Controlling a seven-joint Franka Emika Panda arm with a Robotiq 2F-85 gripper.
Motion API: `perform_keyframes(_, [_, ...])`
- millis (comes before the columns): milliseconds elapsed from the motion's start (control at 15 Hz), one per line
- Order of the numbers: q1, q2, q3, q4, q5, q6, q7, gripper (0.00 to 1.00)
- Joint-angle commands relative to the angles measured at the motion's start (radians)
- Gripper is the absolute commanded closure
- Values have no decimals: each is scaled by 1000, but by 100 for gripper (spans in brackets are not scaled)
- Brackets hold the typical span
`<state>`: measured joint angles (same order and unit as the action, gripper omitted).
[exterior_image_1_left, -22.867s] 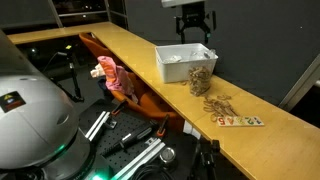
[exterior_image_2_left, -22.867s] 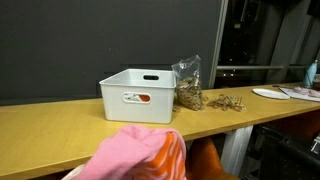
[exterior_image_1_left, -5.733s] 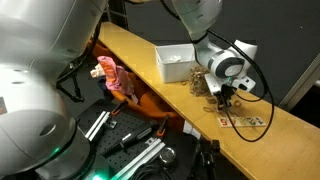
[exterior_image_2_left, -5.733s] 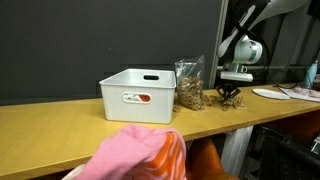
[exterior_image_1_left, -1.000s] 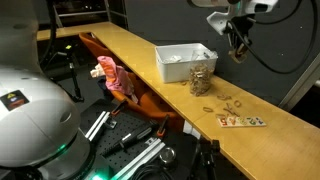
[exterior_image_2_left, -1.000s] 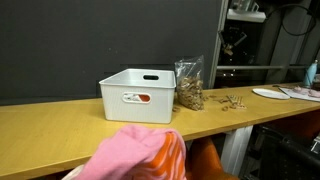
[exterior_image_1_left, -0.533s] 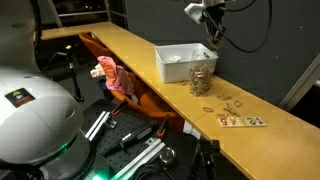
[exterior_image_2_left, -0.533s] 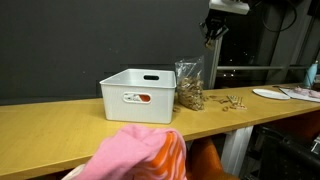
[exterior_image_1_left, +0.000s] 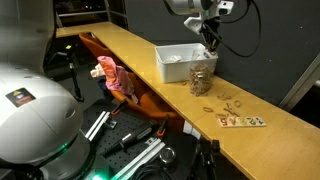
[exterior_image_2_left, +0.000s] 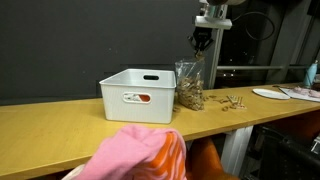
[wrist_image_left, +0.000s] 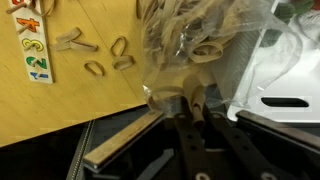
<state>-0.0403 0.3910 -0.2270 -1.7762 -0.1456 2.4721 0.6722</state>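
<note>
My gripper moves down slightly toward the white bin next, to the clear bag's opening (exterior_image_1_left: 204, 60) (wrist_image_left: 204, 60), since the tan piece is still above the clear bag's rim.
My gripper (exterior_image_1_left: 210, 38) hangs in the air over the clear bag of rubber bands (exterior_image_1_left: 201, 75), next to the white bin (exterior_image_1_left: 176, 62). Seen from the side, the gripper (exterior_image_2_left: 200, 42) is just above the bag (exterior_image_2_left: 188, 86) and right of the bin (exterior_image_2_left: 138, 96). In the wrist view the gripper (wrist_image_left: 198, 112) is shut on a small tan rubber band (wrist_image_left: 197, 99). Under it lies the bag (wrist_image_left: 200, 38), with the bin (wrist_image_left: 285, 72) to the right.
Loose rubber bands (exterior_image_1_left: 226, 103) and a board with coloured numbers (exterior_image_1_left: 241, 121) lie on the wooden counter (exterior_image_1_left: 120, 45). A pink and orange cloth thing (exterior_image_1_left: 110, 78) sits below the counter's edge. A white plate (exterior_image_2_left: 268, 93) rests at the counter's far end.
The gripper has carried the rubber band sideways from above the loose bands to above the bag, rising and then coming down a little. Its jaws were open earlier and are now shut.
</note>
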Motion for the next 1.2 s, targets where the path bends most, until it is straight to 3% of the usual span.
perform_keyframes(0, [21,88,-14,107,-32,-16,6,98])
perform_keyframes(333, [62,131,-24,127,-48,-12,23,98])
perform_keyframes(667, [99,109,-42,72,-77,3,46,98])
perform_keyframes(733, [100,103,-45,63,-81,5,49,66])
perform_keyframes(867, [102,100,-49,57,-89,5,53,60])
perform_keyframes(1133, [109,91,-54,45,-106,5,61,30])
